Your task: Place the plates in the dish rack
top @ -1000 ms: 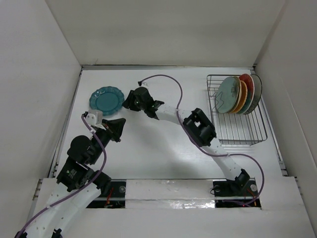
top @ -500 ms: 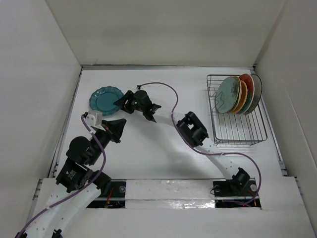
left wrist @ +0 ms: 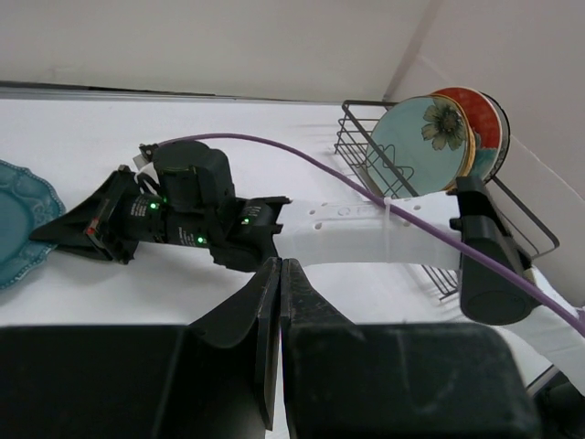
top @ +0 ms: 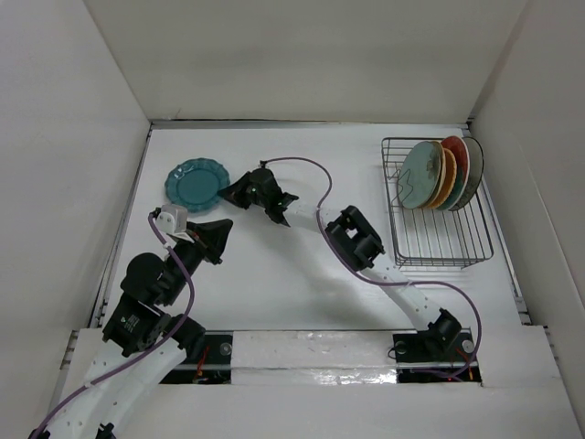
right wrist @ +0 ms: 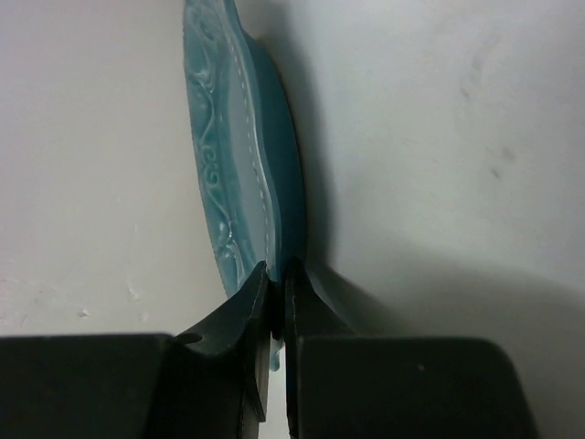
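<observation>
I'll raise the teal plate [top: 195,185] across to my right gripper's right in the top view, then lower and release it in the free gap beside the mint plate [top: 420,174].
The scalloped dark teal plate [top: 195,185] lies on the white table at the back left. My right gripper [top: 228,193] reaches across to its right edge and is shut on its rim. In the right wrist view the jaws of the right gripper [right wrist: 277,271] pinch the teal plate's [right wrist: 239,155] edge. The dish rack [top: 441,240] stands at the back right. It holds the pale mint plate [top: 420,174], an orange one [top: 449,179], the red one [top: 456,151] and a dark-rimmed one [top: 475,169], all upright. My left gripper [top: 219,225] is shut and empty, in front of the teal plate.
White walls close in the table on the left, back and right. The right arm and its purple cable [top: 311,169] stretch across the middle of the table. The front half of the rack has bare prongs.
My right gripper has moved left to the teal plate's edge and closed on its rim. The left arm has barely moved.
</observation>
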You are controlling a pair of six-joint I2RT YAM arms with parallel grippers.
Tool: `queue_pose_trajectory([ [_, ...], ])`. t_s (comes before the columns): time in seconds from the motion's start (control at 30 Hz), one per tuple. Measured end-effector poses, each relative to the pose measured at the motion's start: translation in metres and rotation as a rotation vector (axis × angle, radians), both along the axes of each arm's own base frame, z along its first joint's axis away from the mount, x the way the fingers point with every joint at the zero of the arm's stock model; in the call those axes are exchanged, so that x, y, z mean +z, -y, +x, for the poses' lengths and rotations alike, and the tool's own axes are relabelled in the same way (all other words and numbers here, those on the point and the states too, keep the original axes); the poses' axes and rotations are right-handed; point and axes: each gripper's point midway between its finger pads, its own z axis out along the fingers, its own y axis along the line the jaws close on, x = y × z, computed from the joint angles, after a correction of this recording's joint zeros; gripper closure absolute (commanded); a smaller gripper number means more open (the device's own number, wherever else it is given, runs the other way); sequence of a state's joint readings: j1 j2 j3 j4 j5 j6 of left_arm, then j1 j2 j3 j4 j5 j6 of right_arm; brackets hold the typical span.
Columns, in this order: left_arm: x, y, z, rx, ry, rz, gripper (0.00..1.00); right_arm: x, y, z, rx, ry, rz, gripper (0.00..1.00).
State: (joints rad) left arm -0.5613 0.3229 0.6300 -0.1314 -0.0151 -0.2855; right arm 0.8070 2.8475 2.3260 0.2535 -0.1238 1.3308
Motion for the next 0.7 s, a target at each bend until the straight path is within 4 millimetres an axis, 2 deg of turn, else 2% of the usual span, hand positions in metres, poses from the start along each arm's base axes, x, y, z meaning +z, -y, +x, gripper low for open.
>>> queue_pose_trajectory([
  [0.2, 0.002, -0.001, -0.001, 0.0, 0.006, -0.004, 1.0, 0.005, 0.03, -0.021, -0.025, 0.021, -0.07, 1.0],
  [0.37, 0.004, -0.002, -0.003, 0.0, 0.015, -0.009, 1.0, 0.04, 0.061, -0.041, -0.032, 0.13, -0.196, 1.0],
  [0.5, 0.005, -0.003, -0.004, 0.001, 0.021, -0.013, 1.0, 0.09, 0.098, -0.055, -0.065, 0.243, -0.252, 1.0],
  [0.6, 0.006, -0.003, -0.004, 0.001, 0.023, -0.014, 1.0, 0.132, 0.135, -0.065, -0.085, 0.338, -0.271, 1.0],
  [0.63, 0.006, -0.003, -0.005, 0.001, 0.024, -0.015, 1.0, 0.154, 0.158, -0.07, -0.109, 0.372, -0.275, 1.0],
  [0.7, 0.007, -0.003, -0.005, 0.0, 0.027, -0.017, 1.0, 0.182, 0.202, -0.074, -0.159, 0.439, -0.316, 1.0],
])
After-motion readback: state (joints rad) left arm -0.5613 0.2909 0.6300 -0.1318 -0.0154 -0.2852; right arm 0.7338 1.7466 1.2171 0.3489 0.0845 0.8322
